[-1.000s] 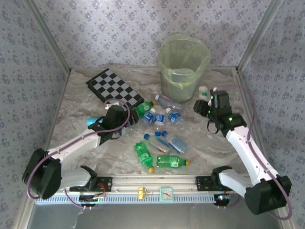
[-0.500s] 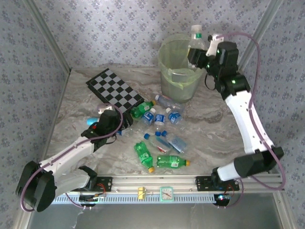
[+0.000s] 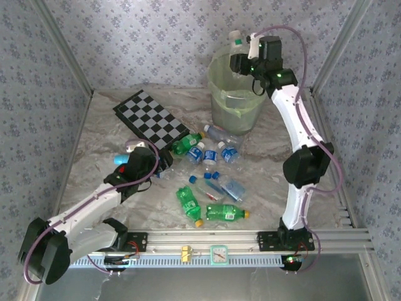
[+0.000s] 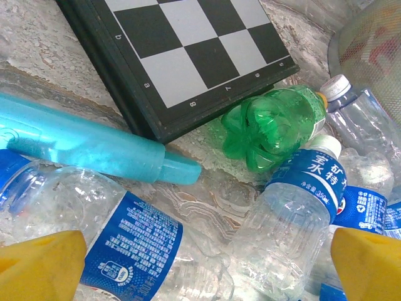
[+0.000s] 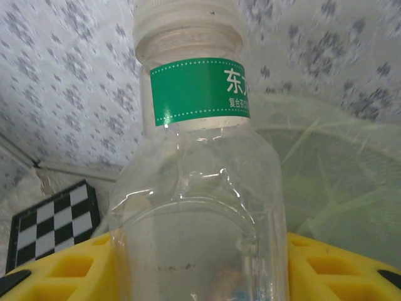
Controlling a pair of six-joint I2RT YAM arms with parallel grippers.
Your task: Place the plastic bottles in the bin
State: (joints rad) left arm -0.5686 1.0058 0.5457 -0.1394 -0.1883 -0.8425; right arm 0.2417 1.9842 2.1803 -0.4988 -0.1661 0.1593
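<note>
My right gripper holds the clear bottle and should next move lower over the bin's opening (image 3: 233,83) (image 5: 338,182), then let the bottle go.
My right gripper (image 3: 243,61) is shut on a clear plastic bottle (image 3: 235,42) with a white cap and a green neck band, held up over the rim of the bin (image 3: 217,80). In the right wrist view that bottle (image 5: 200,182) stands between the yellow fingers (image 5: 69,269), with the bin's green liner (image 5: 338,175) behind it. My left gripper (image 3: 154,164) hangs open low over two clear blue-label bottles (image 4: 125,241) (image 4: 301,200); a green bottle (image 4: 276,122) lies beyond them. More bottles (image 3: 213,153) lie mid-table, with green ones (image 3: 188,202) (image 3: 227,213) nearer.
The black-and-white checkered board (image 3: 150,119) lies at the back left, its corner (image 4: 182,50) just ahead of my left gripper. A teal stick (image 4: 94,147) rests against its edge. Patterned walls close in the table on three sides.
My right arm has lifted the clear bottle from the table right of the bin and swung it up and left over the bin's rim. My left arm has pulled back slightly toward the near left.
</note>
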